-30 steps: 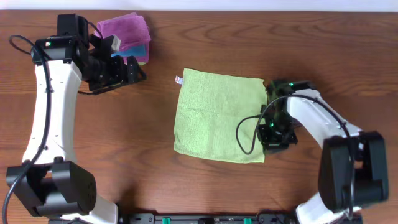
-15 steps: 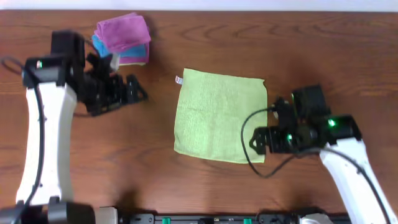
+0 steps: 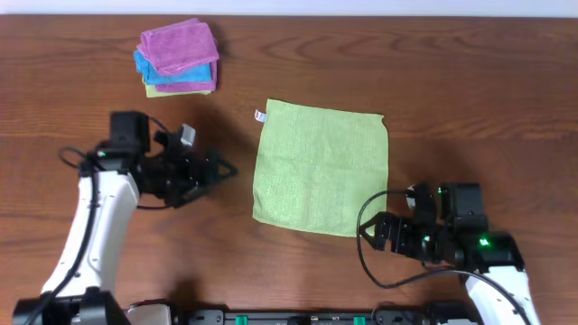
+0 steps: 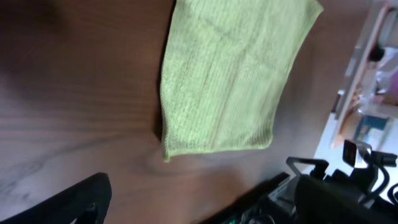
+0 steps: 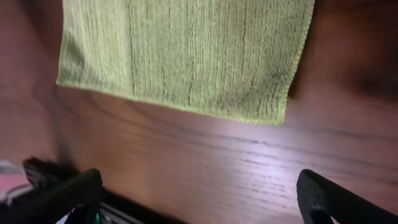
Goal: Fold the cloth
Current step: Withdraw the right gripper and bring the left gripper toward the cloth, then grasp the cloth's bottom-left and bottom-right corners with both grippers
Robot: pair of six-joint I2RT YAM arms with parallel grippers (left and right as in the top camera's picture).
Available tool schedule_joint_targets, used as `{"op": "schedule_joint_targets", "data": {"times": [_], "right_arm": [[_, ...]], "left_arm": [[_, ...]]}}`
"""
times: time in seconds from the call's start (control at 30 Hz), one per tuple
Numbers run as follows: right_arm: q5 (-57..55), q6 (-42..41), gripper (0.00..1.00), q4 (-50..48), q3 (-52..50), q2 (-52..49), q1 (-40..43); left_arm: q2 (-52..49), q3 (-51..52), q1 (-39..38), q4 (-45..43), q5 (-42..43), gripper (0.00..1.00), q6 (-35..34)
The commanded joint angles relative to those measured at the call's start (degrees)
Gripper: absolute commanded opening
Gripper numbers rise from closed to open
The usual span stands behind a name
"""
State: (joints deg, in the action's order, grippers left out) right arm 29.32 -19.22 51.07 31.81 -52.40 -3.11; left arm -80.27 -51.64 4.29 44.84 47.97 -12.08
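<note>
My right gripper should next bring its empty open fingers forward and down onto the cloth's near corner [image 3: 358, 233] [image 5: 280, 117] to pinch it, because the corner is below them, just ahead.
The light green cloth [image 3: 321, 167] lies flat in the middle of the table, with a small white tag [image 3: 260, 116] at its far left corner. My left gripper [image 3: 221, 169] hovers open over bare wood a little left of the cloth, pointing at it. In the left wrist view the cloth [image 4: 230, 74] lies ahead of the left gripper [image 4: 202, 202]. My right gripper [image 3: 370, 230] stands open just off the cloth's near right corner. In the right wrist view the cloth's edge [image 5: 186, 50] is ahead of the right gripper [image 5: 199, 199], and nothing lies between the fingers [image 5: 336, 199].
A stack of folded cloths [image 3: 178, 56], purple on top of blue and yellow, sits at the far left. The table's front edge with a black rail [image 3: 298, 318] runs close behind both arms.
The right gripper opened, came off the cloth's right edge and drew back to the front right. The left arm swung from beside the stack toward the front and the cloth.
</note>
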Motion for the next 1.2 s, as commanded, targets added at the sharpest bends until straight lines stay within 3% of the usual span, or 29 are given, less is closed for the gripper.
{"op": "schedule_joint_targets", "data": {"times": [0.0, 0.2, 0.5, 1.17], "right_arm": [[1.81, -5.44, 0.99, -3.21, -2.16, 0.44, 0.59], [3.67, -14.27, 0.99, -14.14, -7.69, 0.39, 0.59], [-1.44, -18.53, 0.99, -14.93, -10.47, 0.37, 0.57], [-4.22, -22.53, 0.91, -25.90, -10.97, -11.32, 0.57]], "left_arm": [[-0.52, 5.16, -0.85, -5.66, 3.28, 0.95, -7.80], [-3.02, 9.49, -2.38, -14.95, 2.95, 0.95, -14.75], [-10.12, 9.49, -8.57, -26.84, 1.44, 0.95, -22.40], [-15.08, 9.49, -18.78, -31.45, -4.37, 0.98, -29.97]]}}
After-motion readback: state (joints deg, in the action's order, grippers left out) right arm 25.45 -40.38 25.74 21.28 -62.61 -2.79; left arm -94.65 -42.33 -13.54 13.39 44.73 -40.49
